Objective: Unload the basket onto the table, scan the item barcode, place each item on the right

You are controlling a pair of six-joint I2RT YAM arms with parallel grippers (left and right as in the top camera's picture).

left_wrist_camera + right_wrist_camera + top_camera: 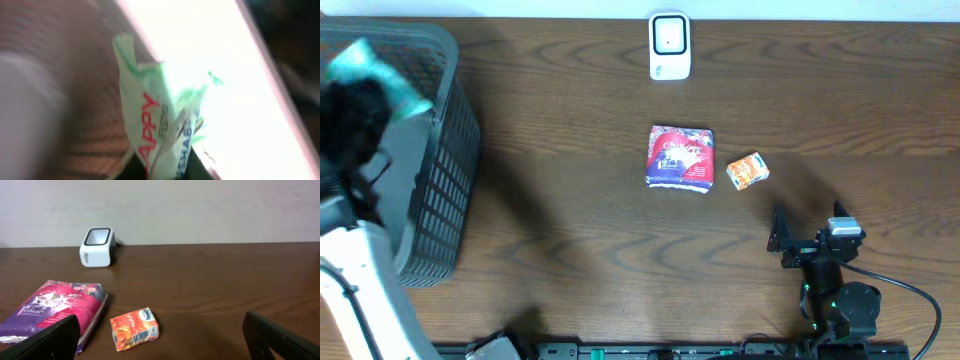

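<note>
My left gripper moves over the side of the basket next, toward the tabletop by the purple packet's basket-side edge. Then it lowers and releases, since the tabletop there is bare.
My left gripper (365,95) hangs over the grey basket (445,190) at the far left, shut on a pale green and white packet (375,68). The left wrist view is blurred but shows that packet (160,125) with red and blue lettering standing up from between the dark jaws of the left gripper (161,174). The white scanner (669,46) stands at the table's far edge, also seen as the scanner (97,246) from the right wrist. My right gripper (808,235) rests low at the front right, open and holding nothing.
A purple and red packet (680,158) lies mid-table with a small orange tissue pack (747,171) just right of it. From the right wrist, the purple packet (55,307) and the orange pack (134,328) lie in front of the wide-open right gripper (161,332).
</note>
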